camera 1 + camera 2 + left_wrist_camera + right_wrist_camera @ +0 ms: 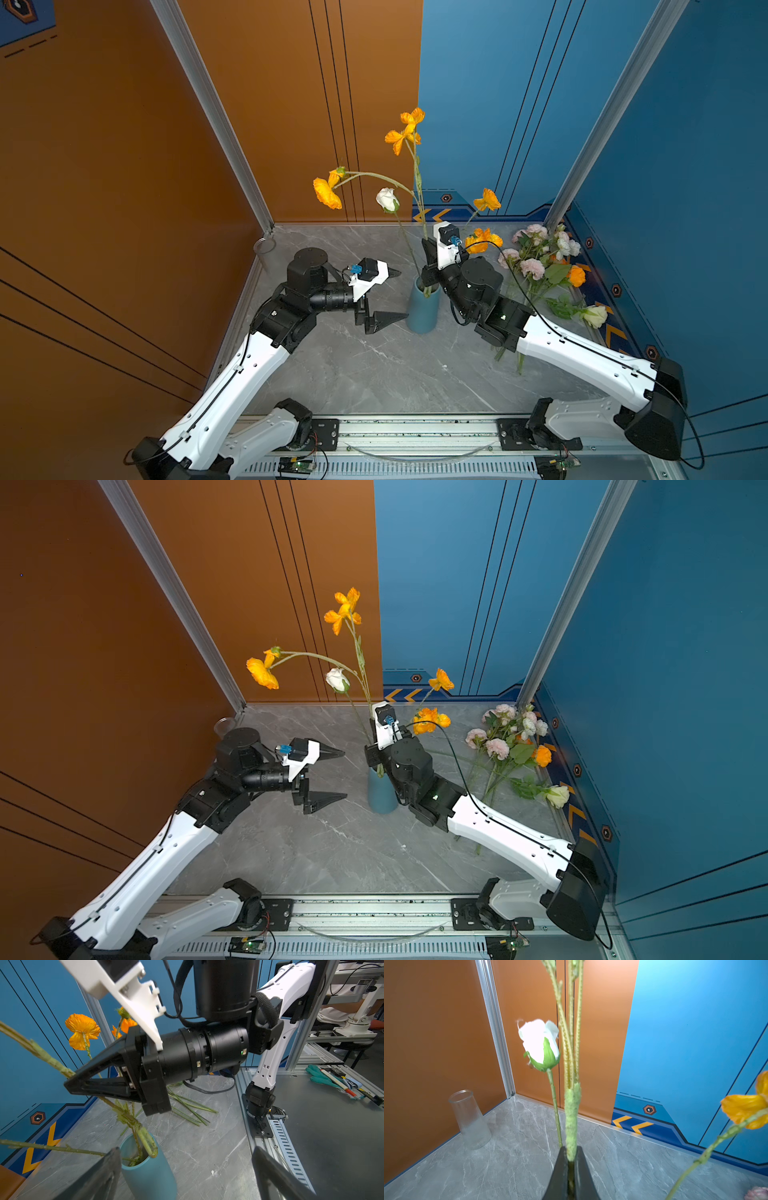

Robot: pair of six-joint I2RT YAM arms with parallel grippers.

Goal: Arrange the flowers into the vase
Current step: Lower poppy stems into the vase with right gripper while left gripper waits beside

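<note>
The right gripper moves down to the teal vase's opening next and releases the thick fuzzy green stem, because its lower end only reaches the vase's rim.
A teal vase stands mid-table. Out of it rise flowers: tall orange blossoms and a white rosebud. My right gripper is just above the vase mouth, shut on the thick fuzzy green stem of the orange branch. That stem's lower end sits at the vase rim. My left gripper is open and holds nothing, close to the vase's left side.
More flowers, pink, white and orange, lie on the table at the right by the blue wall, stems towards the front. A clear glass vase stands in the back left corner.
</note>
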